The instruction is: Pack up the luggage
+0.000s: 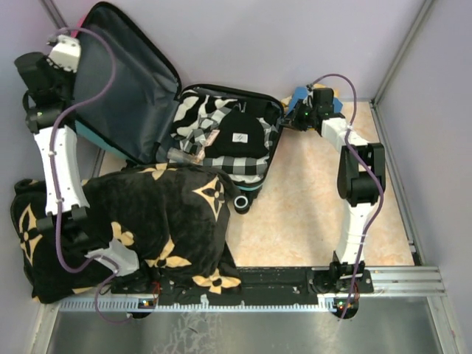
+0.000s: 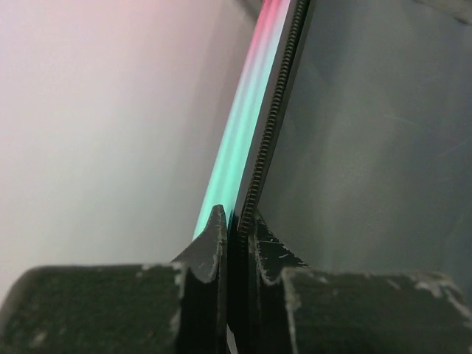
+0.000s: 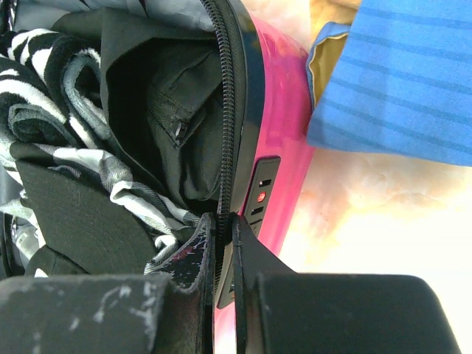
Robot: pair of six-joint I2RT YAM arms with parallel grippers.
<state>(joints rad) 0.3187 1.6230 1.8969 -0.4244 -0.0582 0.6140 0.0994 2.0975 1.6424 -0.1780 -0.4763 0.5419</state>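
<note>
The luggage's base full of clothes (image 1: 230, 136) is right of my left gripper in the top view, so next I need to swing the open lid's rim over it and release.
The luggage lies open at the back of the table: its lid (image 1: 125, 88) with dark grey lining stands up on the left, its base (image 1: 225, 136) is full of black-and-white clothes. My left gripper (image 1: 63, 44) is shut on the lid's zipper rim (image 2: 262, 147), beside the pink-to-teal shell (image 2: 236, 140). My right gripper (image 1: 293, 118) is shut on the base's right rim; the zipper edge (image 3: 225, 110) sits between its fingers, the pink shell (image 3: 284, 110) just outside.
A big black blanket with tan flowers (image 1: 147, 221) lies heaped at the front left over the left arm's base. A blue striped cloth (image 1: 299, 96) lies behind the right gripper and shows in the right wrist view (image 3: 398, 74). Metal frame posts stand at both sides.
</note>
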